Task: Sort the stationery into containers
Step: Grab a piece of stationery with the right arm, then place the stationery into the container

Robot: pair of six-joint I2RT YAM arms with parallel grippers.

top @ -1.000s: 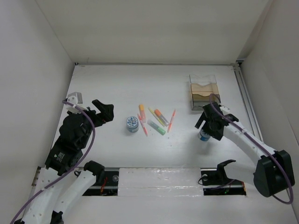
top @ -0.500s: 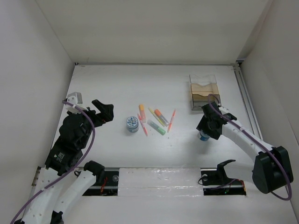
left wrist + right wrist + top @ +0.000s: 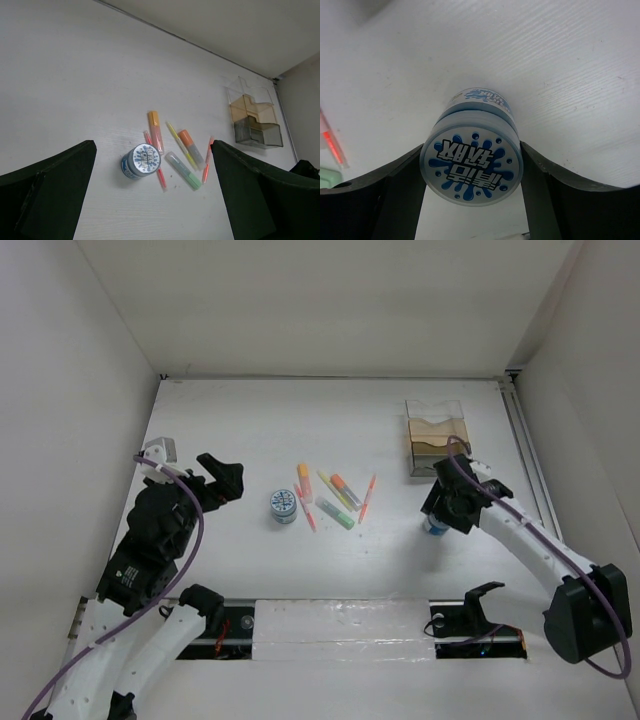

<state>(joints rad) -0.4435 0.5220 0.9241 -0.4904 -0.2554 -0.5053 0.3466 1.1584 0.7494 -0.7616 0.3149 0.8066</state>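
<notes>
My right gripper holds the tub and should next move it up, outward over the organizer box, then down into its clear far section and let it go, because that section is empty.
My right gripper is shut on a small round blue-and-white tub just in front of the clear organizer box. In the right wrist view both fingers press the sides of the tub, whose base is just above the table surface. A second tub stands mid-table beside several pens and markers in orange, green, yellow and pink. My left gripper hangs open left of them, holding nothing. The left wrist view shows that tub, the pens and the box.
White walls close in the table on the left, back and right. A metal rail runs along the right edge next to the organizer box. The arm bases and a black bracket sit at the near edge.
My right gripper, open around the tub one second ago, has closed on it and edged slightly back. The left arm, the pens and the other tub have not moved.
</notes>
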